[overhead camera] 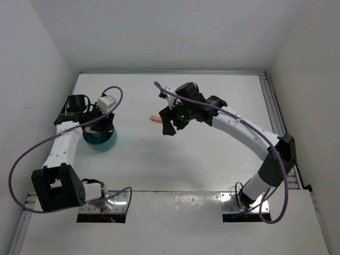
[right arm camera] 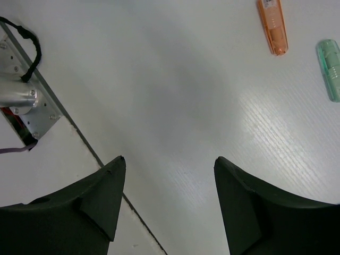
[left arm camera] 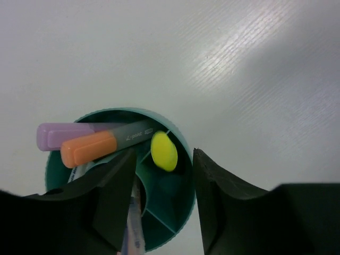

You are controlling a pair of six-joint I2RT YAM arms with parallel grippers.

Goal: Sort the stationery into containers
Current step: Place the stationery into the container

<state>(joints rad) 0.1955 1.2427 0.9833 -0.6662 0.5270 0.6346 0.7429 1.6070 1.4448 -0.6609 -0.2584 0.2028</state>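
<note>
Next, my right gripper needs to swing outward and to the right in the top view, then turn and lower toward the table under its forearm, as it's empty.
The teal bowl [overhead camera: 101,141] with inner dividers stands at the left. My left gripper [overhead camera: 99,125] hovers right over it, open and empty [left arm camera: 163,154]. In the left wrist view the bowl [left arm camera: 183,141] holds a purple highlighter [left arm camera: 61,134], a grey marker with an orange cap [left arm camera: 90,149], a yellow-capped one [left arm camera: 163,151] and a pale pen [left arm camera: 133,228] beside my left finger. My right gripper [overhead camera: 169,126] is open and empty [right arm camera: 169,159] above the table. An orange pen [overhead camera: 154,120] [right arm camera: 272,24] and a mint green pen [right arm camera: 330,69] lie ahead of it.
A metal bracket with a black cable [right arm camera: 21,90] and the table's seam [right arm camera: 101,164] show at the left of the right wrist view. White walls enclose the table on three sides. Purple cables [overhead camera: 32,154] loop off both arms.
</note>
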